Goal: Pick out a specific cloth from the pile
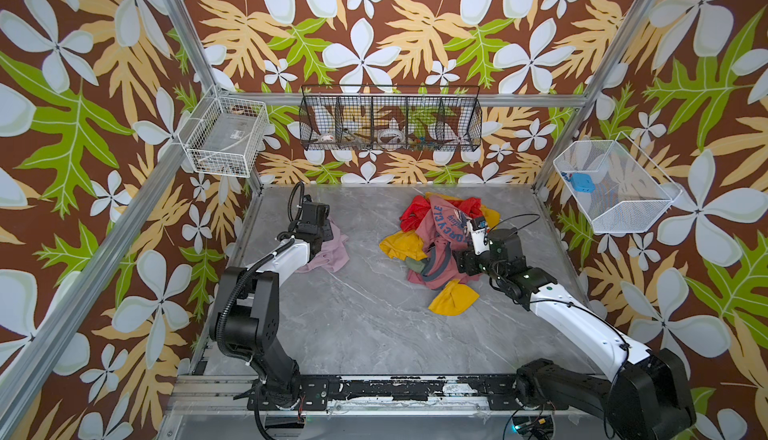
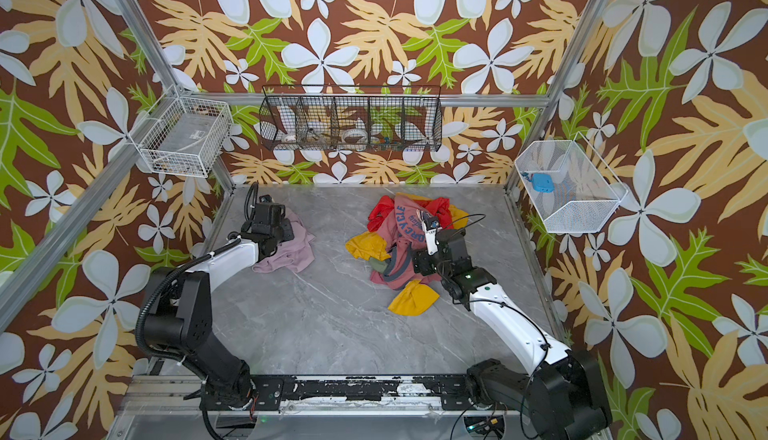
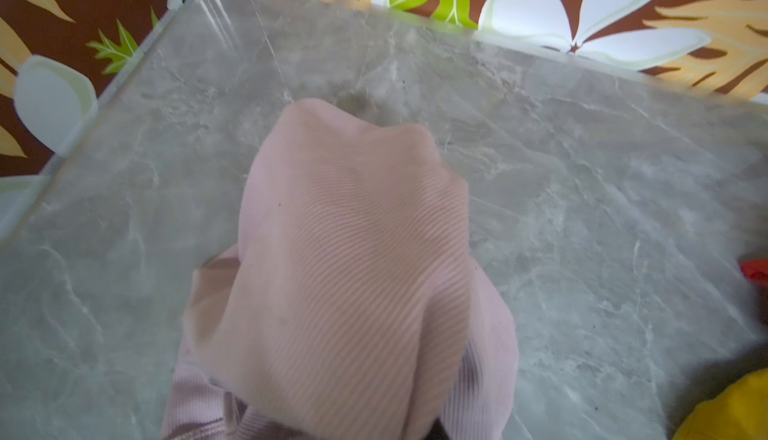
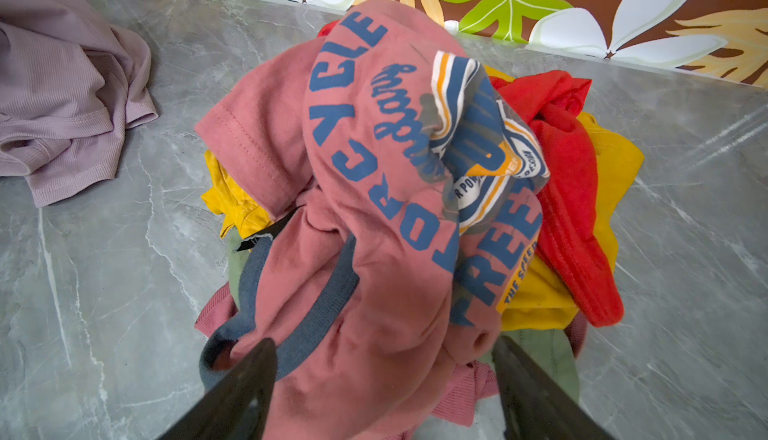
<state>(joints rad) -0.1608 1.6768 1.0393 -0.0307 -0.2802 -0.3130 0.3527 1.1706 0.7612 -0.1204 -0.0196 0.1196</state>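
Note:
The cloth goes down with my left gripper toward its loose folds on the tabletop next and is released there, because bare marble already separates it from the pile.
The cloth (image 1: 332,257) (image 2: 291,257), plain pale lilac-pink and ribbed, lies apart from the pile at the table's left. My left gripper (image 1: 328,232) (image 2: 286,230) is holding its far end up off the table, shut on it. In the left wrist view the cloth (image 3: 353,250) drapes over the jaws and hides them. The pile (image 1: 432,234) (image 2: 399,234) sits right of centre: a dusty-red shirt with blue letters (image 4: 374,167), with mustard-yellow, bright red and olive pieces. My right gripper (image 1: 453,259) (image 4: 382,375) stands open at its near side, dark fingers (image 4: 249,375) astride a shirt fold. The cloth (image 4: 62,97) also shows there.
A mustard-yellow piece (image 1: 453,298) trails from the pile toward the front. Bare grey marble table (image 1: 365,325) spreads between the arms. Wire baskets hang on the walls: white at left (image 1: 226,136), black at the back (image 1: 390,119), white at right (image 1: 615,186).

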